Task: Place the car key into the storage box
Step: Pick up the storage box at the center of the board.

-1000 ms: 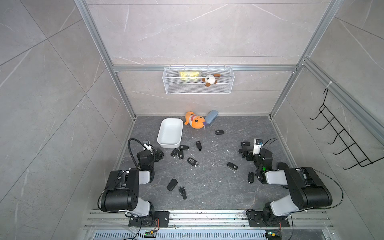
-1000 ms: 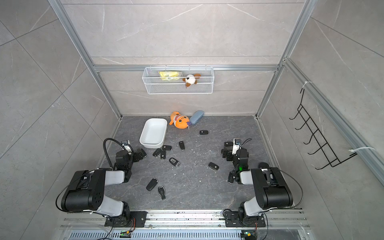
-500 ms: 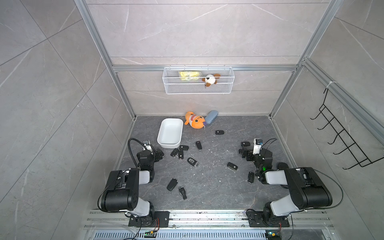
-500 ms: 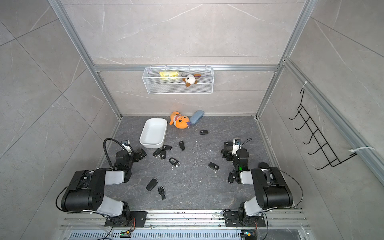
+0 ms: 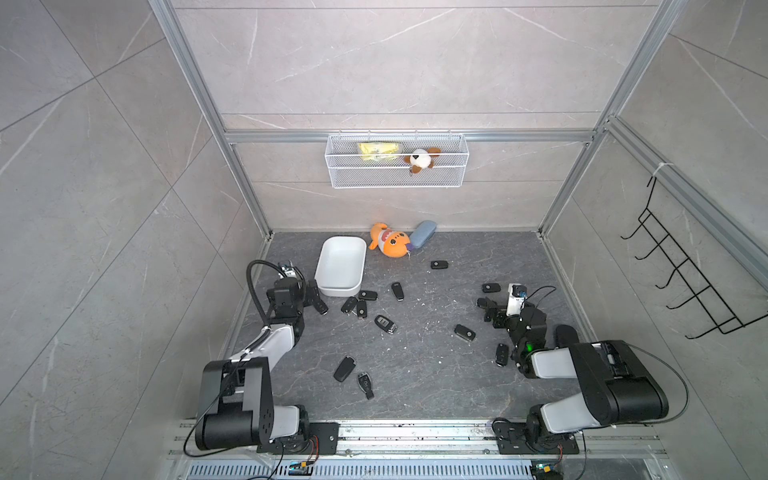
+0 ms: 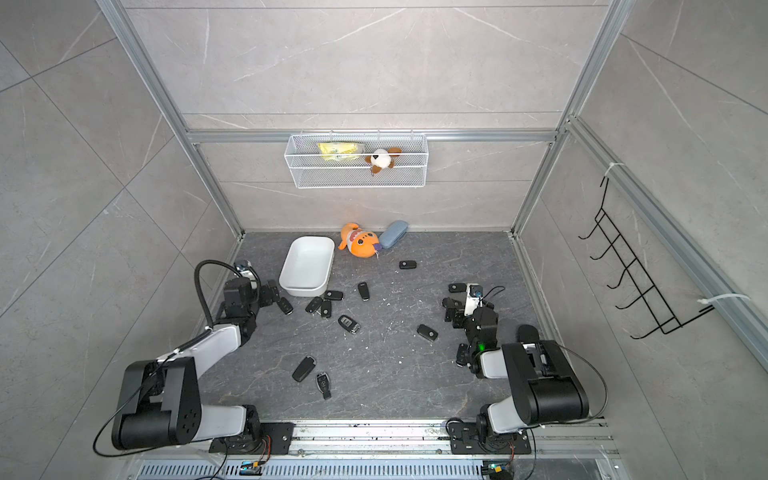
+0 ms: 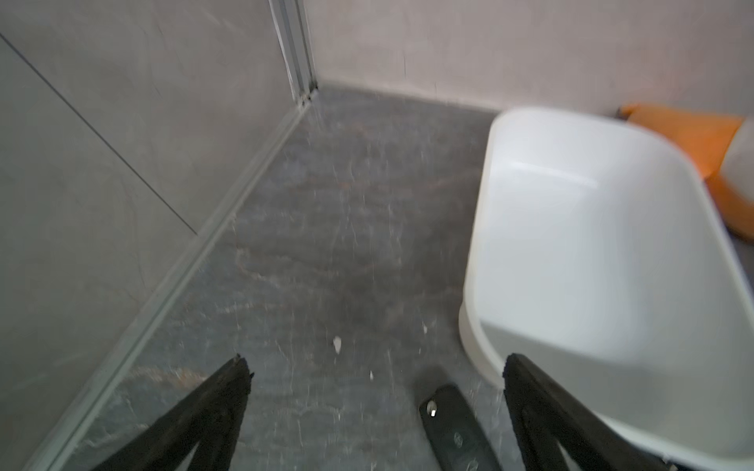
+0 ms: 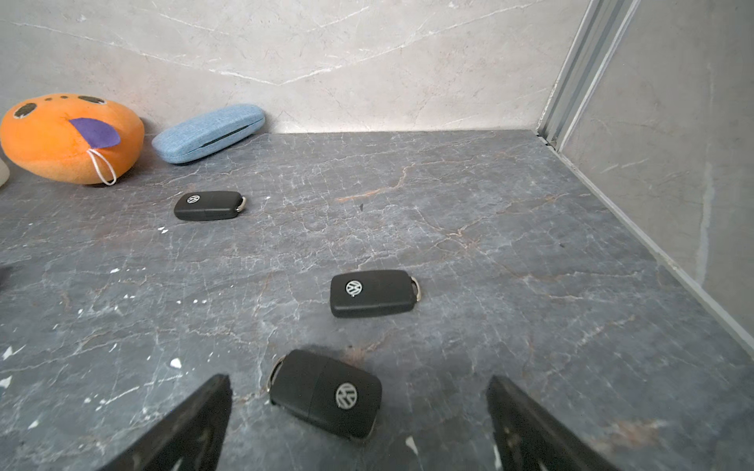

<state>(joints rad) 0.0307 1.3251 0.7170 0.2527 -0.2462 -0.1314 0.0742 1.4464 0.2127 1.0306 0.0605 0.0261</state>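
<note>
The robot's left gripper is to move outward next and tip its open fingers down astride the box's near side wall [image 5: 321, 261] [image 7: 476, 235], because that side of the box stands outward of the gripper.
The storage box [image 5: 341, 266] is a shallow white tub on the dark floor at the back left, and nothing shows inside it. Several black car keys lie scattered, such as one [image 5: 385, 324] mid-floor. My left gripper [image 5: 313, 297] is raised beside the box's near corner. In the left wrist view it [image 7: 375, 363] is open, with a car key [image 7: 453, 428] on the floor between its fingers, close to the box [image 7: 591, 265]. My right gripper [image 5: 489, 311] is open over another car key [image 8: 326, 393], not touching it. Two more keys [image 8: 373, 292] [image 8: 209, 205] lie beyond.
An orange plush toy [image 5: 388, 245] and a blue-grey case [image 5: 422, 234] lie against the back wall. A white wire basket [image 5: 397, 166] hangs on that wall. A black hook rack [image 5: 681, 282] hangs on the right wall. Walls close in three sides.
</note>
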